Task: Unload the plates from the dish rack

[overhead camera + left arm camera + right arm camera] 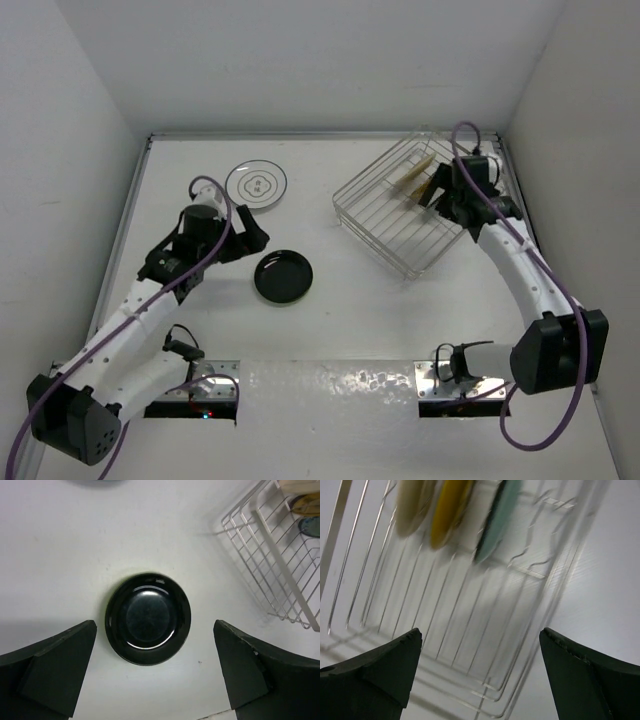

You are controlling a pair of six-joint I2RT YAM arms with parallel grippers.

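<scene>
My right gripper will move outward and down to close across the plate's upper rim, since there are open gaps on both sides of the teal plate.
A glossy black plate [283, 277] lies flat on the table; in the left wrist view the black plate [148, 618] lies just ahead of my left gripper [155, 680], between its fingers and untouched. My left gripper [245, 240] is open and empty. A white plate with printed marks [256, 184] lies behind it. The wire dish rack [400, 205] stands at the back right. My right gripper [438, 195] hangs over the rack, open and empty [480, 680]. A tan plate [410, 505], a mustard plate [447, 510] and a teal plate [497, 517] stand on edge in the rack [470, 630].
The rack's near corner [280, 565] shows at the right of the left wrist view, with plate edges [305, 502] inside. White walls close in the table on the left, back and right. A silvery strip [330, 385] runs along the near edge between the arm bases.
</scene>
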